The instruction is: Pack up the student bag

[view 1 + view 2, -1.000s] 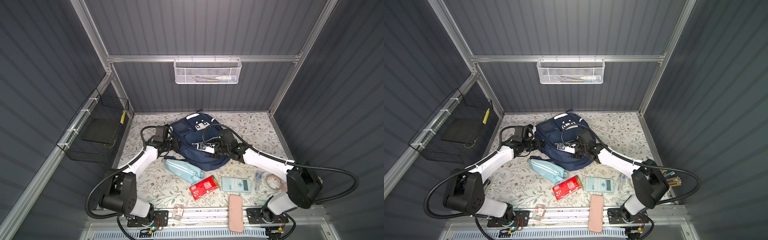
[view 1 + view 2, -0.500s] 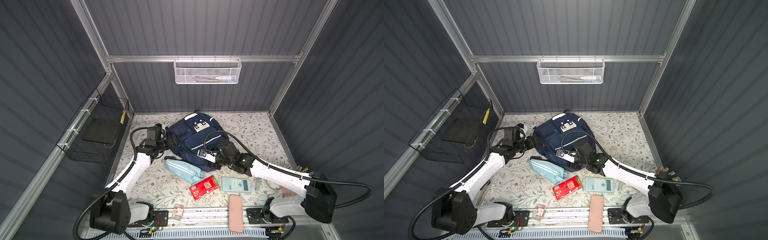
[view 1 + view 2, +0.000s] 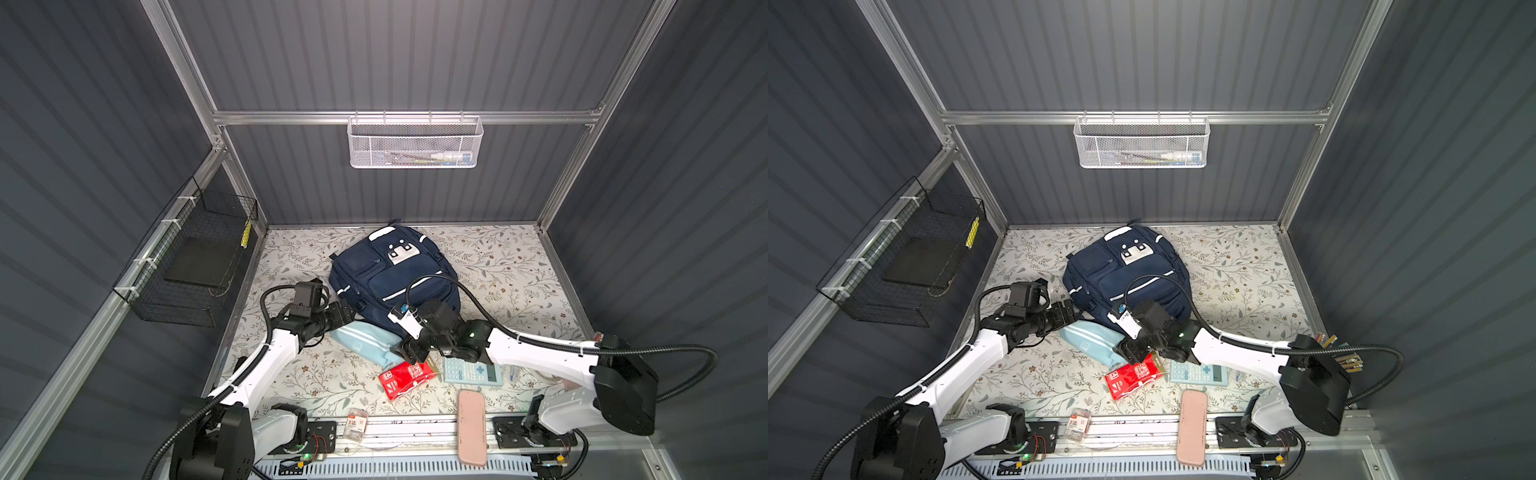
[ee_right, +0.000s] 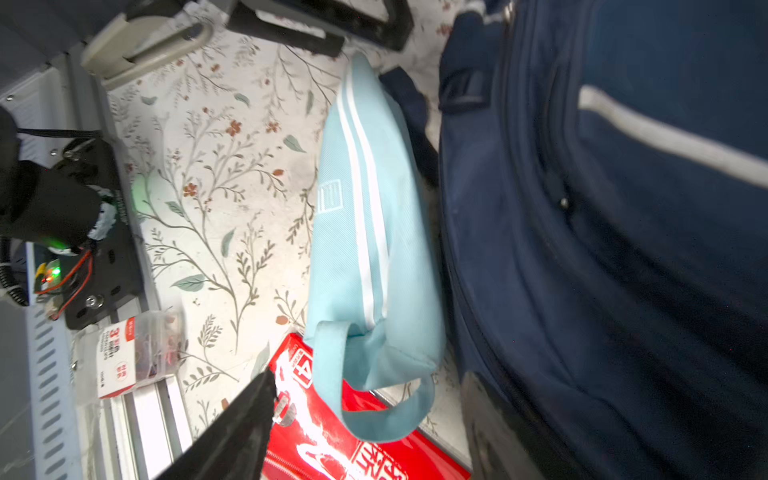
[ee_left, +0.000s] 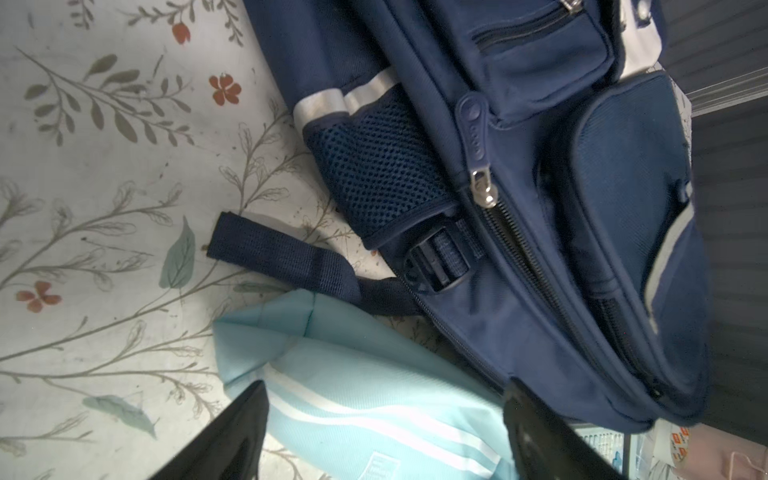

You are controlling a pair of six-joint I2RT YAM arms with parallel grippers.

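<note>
I will lower my right gripper onto the light blue pouch's corner by the bag and close there, because the pouch's handle end points between my open fingers.
The student bag (image 3: 390, 274) (image 3: 1125, 270), navy with white stripes, lies flat at the back middle of the floral table. A light blue pouch (image 3: 365, 338) (image 3: 1092, 340) lies against its near edge. My left gripper (image 3: 347, 313) (image 3: 1069, 313) is open beside the bag's near left corner. In the left wrist view this gripper (image 5: 384, 388) straddles one end of the pouch (image 5: 353, 395) without gripping it. My right gripper (image 3: 409, 353) (image 3: 1131, 351) is open over the pouch's other end. In the right wrist view the pouch's loop handle (image 4: 386, 419) hangs between its fingers, with the bag (image 4: 623, 249) alongside.
A red packet (image 3: 407, 376), a pale blue calculator (image 3: 471, 371), a pink case (image 3: 472, 426) and a small clip box (image 3: 357, 423) lie near the front edge. A white mesh basket (image 3: 415, 143) hangs on the back wall. A black wire basket (image 3: 195, 262) hangs on the left wall.
Both grippers were shut at the bag a second ago. They have opened and drawn back toward the front, the right one furthest, ending over the two ends of the light blue pouch.
</note>
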